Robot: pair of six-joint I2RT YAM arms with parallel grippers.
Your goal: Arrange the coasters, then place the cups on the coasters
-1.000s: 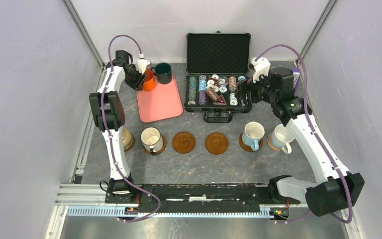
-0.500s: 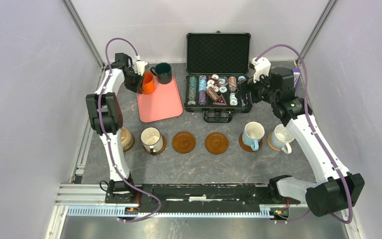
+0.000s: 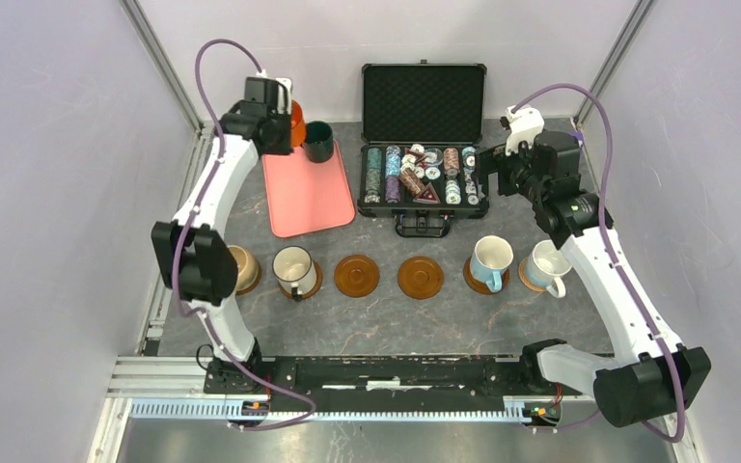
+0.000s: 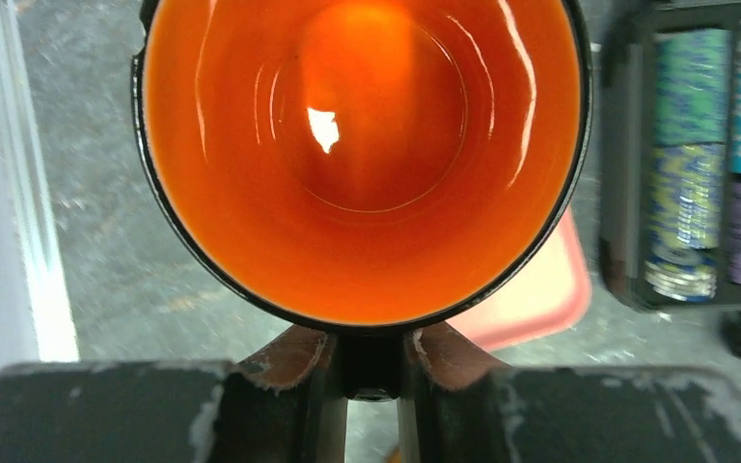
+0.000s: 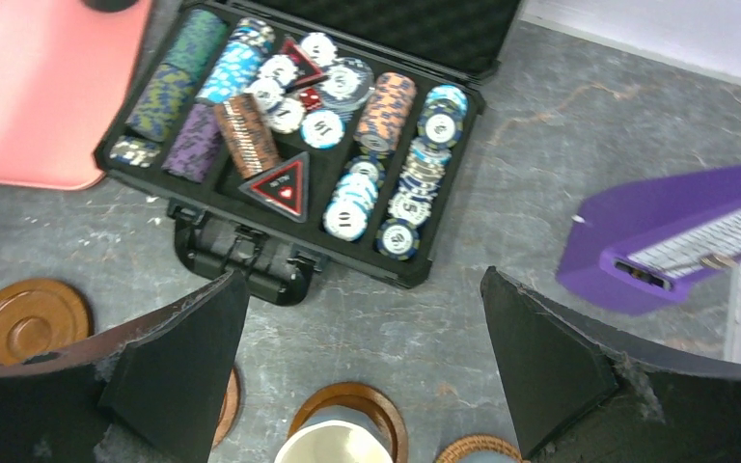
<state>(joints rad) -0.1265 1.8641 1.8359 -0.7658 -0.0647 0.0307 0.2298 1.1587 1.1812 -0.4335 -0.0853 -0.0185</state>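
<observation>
The brown coaster by the light blue cup is bare, so the robot's left gripper needs to swing back next, lower the orange cup (image 3: 296,122) onto that coaster and let go of the handle.
My left gripper (image 3: 285,121) is shut on the handle of the orange cup (image 3: 296,122), held above the back left corner of the pink tray (image 3: 309,193). In the left wrist view the orange cup (image 4: 362,154) fills the frame, its dark handle pinched in my left gripper (image 4: 370,347). A dark green cup (image 3: 318,141) stands on the tray. Along the front row, a tan cup (image 3: 241,268), a white dark-rimmed cup (image 3: 294,269), a light blue cup (image 3: 490,261) and a white cup (image 3: 547,266) sit on coasters. Two brown coasters (image 3: 356,275) (image 3: 420,277) lie bare. My right gripper (image 5: 362,275) hangs open and holds nothing.
An open black case of poker chips (image 3: 423,174) stands at the back centre, beside the tray. A purple object (image 5: 675,231) lies at the back right. Walls close in the left, right and back sides of the table (image 3: 386,323).
My left gripper closed on the orange cup's handle and lifted it off the tray, up and toward the back. The right arm shifted slightly to the right, still open.
</observation>
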